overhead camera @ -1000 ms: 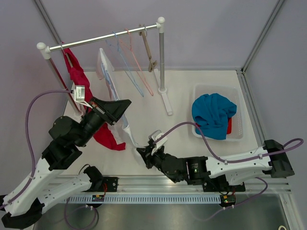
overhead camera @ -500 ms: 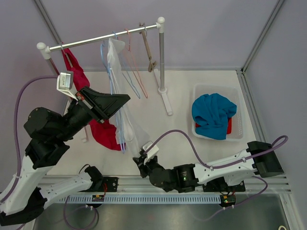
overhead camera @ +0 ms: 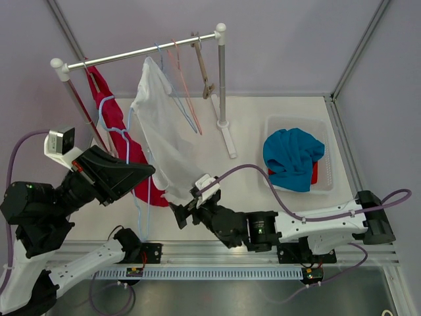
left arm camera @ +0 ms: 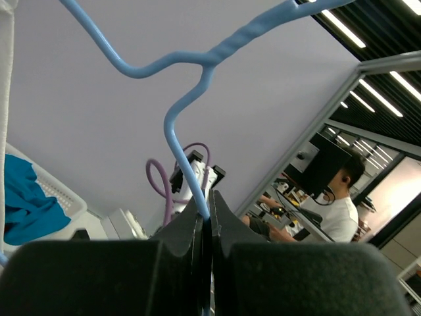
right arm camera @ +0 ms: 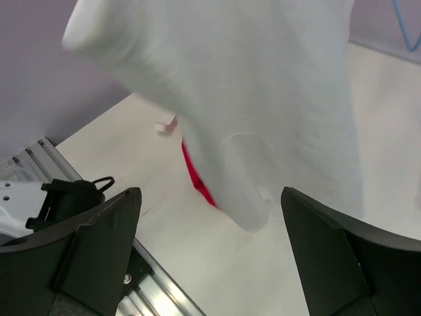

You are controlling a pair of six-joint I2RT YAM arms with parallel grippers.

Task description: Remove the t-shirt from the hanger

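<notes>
Next, my right gripper moves outward with its fingers open, onto the lower part of the white t-shirt [overhead camera: 161, 135], because the cloth hangs just beyond its fingers.
The white t-shirt [overhead camera: 161, 135] hangs spread out from rail height down to just above my right gripper [overhead camera: 186, 212]. That gripper is open, and the shirt's lower fold [right arm camera: 263, 118] floats above its fingers without touching them. My left gripper [overhead camera: 150, 171] is shut on the wire of the light blue hanger [overhead camera: 110, 124], low at the left of the shirt. In the left wrist view one of the hanger's side wires [left arm camera: 191, 118] runs down into the pinched jaws of that gripper [left arm camera: 209, 212]. Whether the shirt still touches the hanger I cannot tell.
A clothes rack [overhead camera: 220, 85] stands at the back with a red garment [overhead camera: 105, 105], pink and blue wire hangers [overhead camera: 187, 99] and a wooden hanger [overhead camera: 204, 69]. A white basket [overhead camera: 325, 187] holding blue cloth [overhead camera: 293, 158] sits at the right.
My right gripper has opened and let go of the white shirt's hem. My left arm has pulled the light blue hanger up and to the left, and the shirt now spreads wide.
</notes>
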